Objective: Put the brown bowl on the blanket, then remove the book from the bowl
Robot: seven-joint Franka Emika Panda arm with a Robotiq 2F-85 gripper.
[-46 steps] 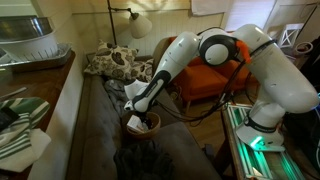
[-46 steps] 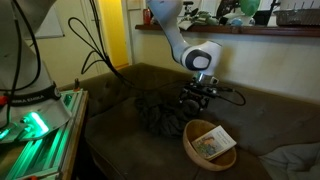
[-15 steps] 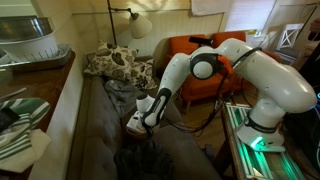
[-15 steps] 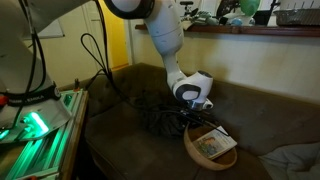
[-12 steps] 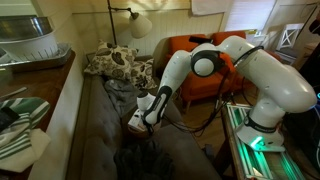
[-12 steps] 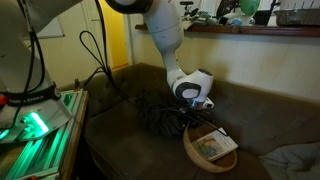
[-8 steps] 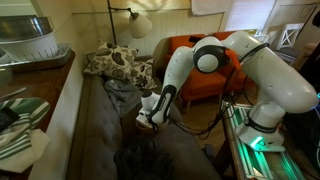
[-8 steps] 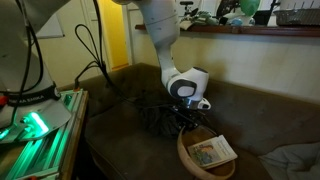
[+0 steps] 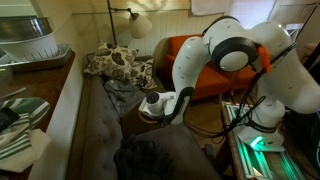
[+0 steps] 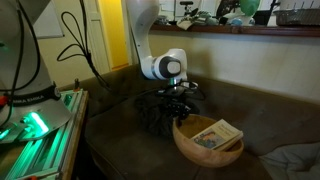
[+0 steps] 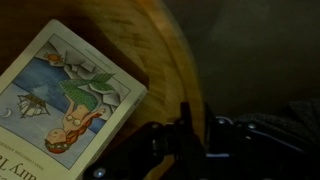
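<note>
My gripper carries the bowl point(image 10: 203, 150) over the dark crumpled blanket point(image 10: 153, 113) next, then down onto it to release the bowl's rim, as the bowl still hangs beside it.
The brown wooden bowl point(image 10: 203, 150) hangs tilted just above the sofa seat, with the book point(image 10: 218, 132) lying inside it. My gripper point(image 10: 181, 113) is shut on the bowl's rim at the side nearest the dark crumpled blanket point(image 10: 153, 113). In the wrist view the book point(image 11: 65, 95) shows an illustrated cover lying on the bowl's wooden inside point(image 11: 170, 60), and my gripper point(image 11: 197, 108) pinches the rim between its dark fingers. In an exterior view the gripper point(image 9: 153, 112) is at the bowl's rim, the arm hiding most of the bowl.
The brown sofa seat point(image 10: 110, 130) stretches to both sides. Patterned cushions lie at its far end, and an orange chair point(image 9: 200, 75) stands behind the arm. A green-lit stand point(image 10: 40, 125) is beside the sofa. A pale cushion point(image 10: 290, 160) is close to the bowl.
The bowl, gripped at its rim with the book inside, has come up off the seat, tilted. The arm has swung higher.
</note>
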